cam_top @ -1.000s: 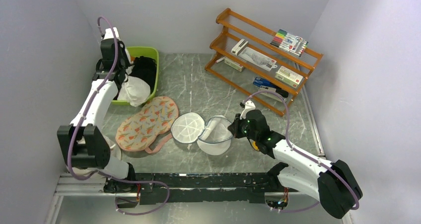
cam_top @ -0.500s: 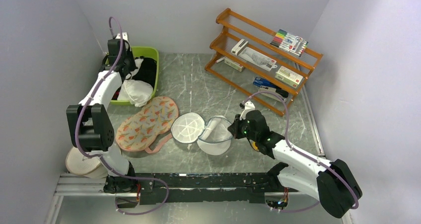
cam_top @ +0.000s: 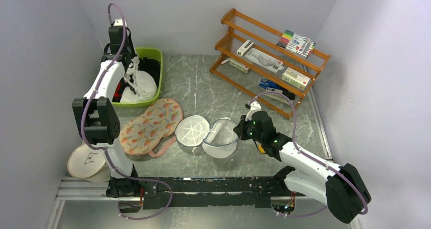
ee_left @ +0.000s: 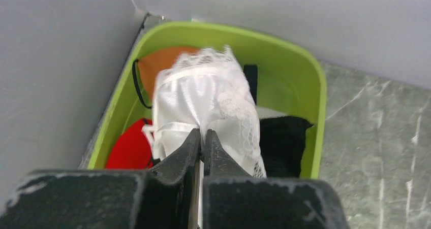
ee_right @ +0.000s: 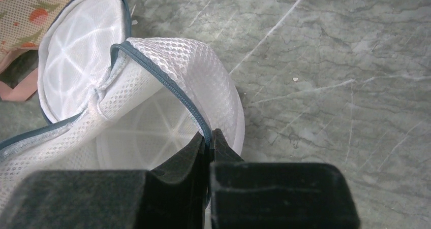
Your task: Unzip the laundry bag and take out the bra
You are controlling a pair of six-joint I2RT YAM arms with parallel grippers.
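Note:
The white lace cloth hangs from my left gripper above the green bin (ee_left: 272, 92). My left gripper will next go down into the bin between the red cloth and black bra (ee_left: 282, 142) and let go of the cloth.
The laundry bag (cam_top: 192, 131) lies open on the table, its two white mesh halves side by side. My right gripper (cam_top: 239, 129) is shut on the bag's dark zipper rim (ee_right: 167, 84) at the right half's edge, as the right wrist view (ee_right: 209, 137) shows. My left gripper (cam_top: 129, 66) is over the green bin (cam_top: 160, 76), shut on a white lacy cloth (ee_left: 203, 97) that hangs from it (ee_left: 202, 137). The black bra (ee_left: 282, 142) lies in the bin to the right of the white cloth and shows from above (cam_top: 150, 65).
A red cloth (ee_left: 129, 148) and an orange one (ee_left: 157, 66) lie in the bin. A floral pad with pink edging (cam_top: 150, 125) lies left of the bag. A wooden shelf (cam_top: 269, 56) stands at the back right. A round pale disc (cam_top: 89, 160) sits by the left arm's base.
My left arm has swung back and sunk a little over the bin, pulling the white cloth back from the bin's front edge. The right arm and the bag have hardly moved.

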